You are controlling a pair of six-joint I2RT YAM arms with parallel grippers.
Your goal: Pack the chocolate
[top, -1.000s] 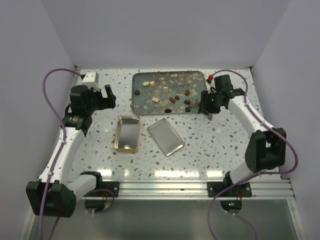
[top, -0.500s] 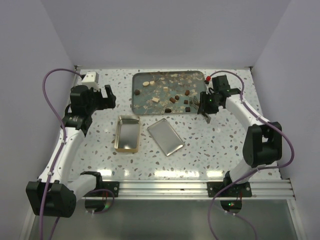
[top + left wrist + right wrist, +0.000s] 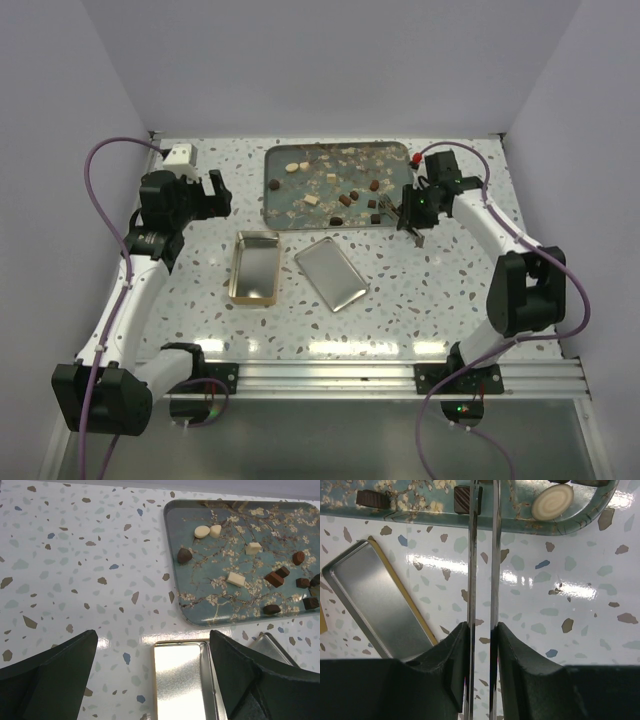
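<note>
My right gripper lifts and swings, turning, across the lid next, until the tong [image 3: 392,207] ends hang over the gold tin [image 3: 182,680], which stands open.
The chocolate [image 3: 346,200] lies as small brown and cream lumps on the teal blossom tray [image 3: 268,190]. My right gripper [image 3: 408,208] is shut on metal tongs [image 3: 392,207] at the tray's right front corner. In the right wrist view the tongs [image 3: 471,570] run from my gripper [image 3: 482,627] over the tray rim, and the left blade crosses a dark square chocolate [image 3: 462,499]; whether it is pinched does not show. My left gripper [image 3: 153,635] hangs open above the far end of the gold tin [image 3: 182,680], with nothing between its fingers.
The tin's lid [image 3: 331,272] lies right of the tin [image 3: 255,268], in front of the tray. A round cream piece [image 3: 552,502] sits in the tray's corner.
My right gripper has moved slightly down and squeezed the tongs' blades closer together. The left arm has not moved.
</note>
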